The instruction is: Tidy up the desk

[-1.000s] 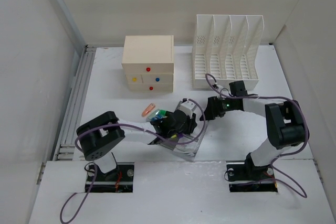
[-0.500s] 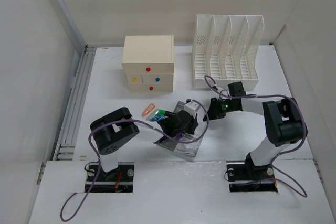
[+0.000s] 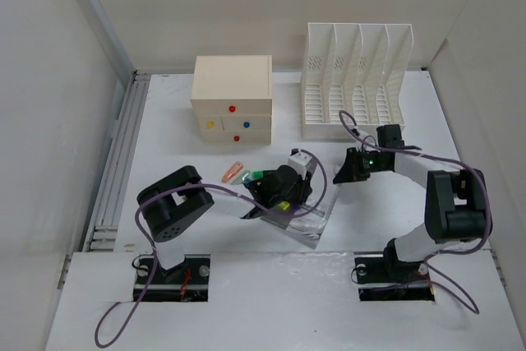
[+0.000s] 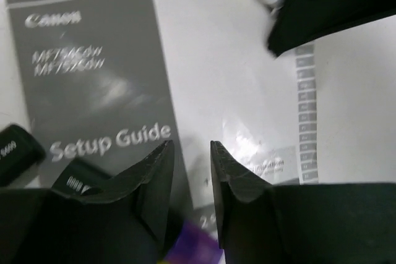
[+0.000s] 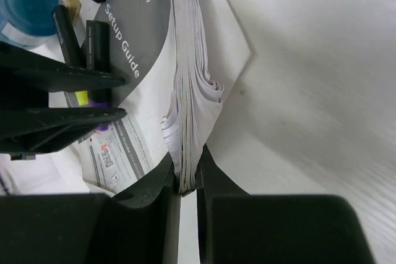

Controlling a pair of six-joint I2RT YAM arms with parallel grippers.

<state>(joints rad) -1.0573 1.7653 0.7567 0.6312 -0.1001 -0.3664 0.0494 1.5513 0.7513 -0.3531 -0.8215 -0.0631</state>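
Observation:
Next, my right gripper lifts, moves outward and brings the stack down, then releases it into an empty slot of the file rack, which stands outward of the gripper.
On the white desk (image 3: 164,162) lies a stack of booklets (image 3: 311,221) in clear plastic, topped by a grey "Setup Guide" (image 4: 93,78). My right gripper (image 3: 345,172) is shut on the right edge of the stack (image 5: 189,91), and the pages are pinched between its jaws (image 5: 187,177). My left gripper (image 3: 281,196) hovers low over the stack's left part. Its jaws (image 4: 190,146) stand close together with only a slit between them and nothing clearly held. Black markers (image 5: 96,47) with yellow and purple ends lie under its fingers.
A cream drawer box (image 3: 232,96) stands at the back centre, with a white slotted file rack (image 3: 353,80) to its right. A small orange item (image 3: 233,172) and a blue-green round item (image 3: 253,176) lie left of the stack. A grey rail (image 3: 115,162) runs along the left edge.
The right gripper closed on the stack's edge and drew back to the right, shifting the stack with it. The left gripper kept its narrow gap and stayed over the stack.

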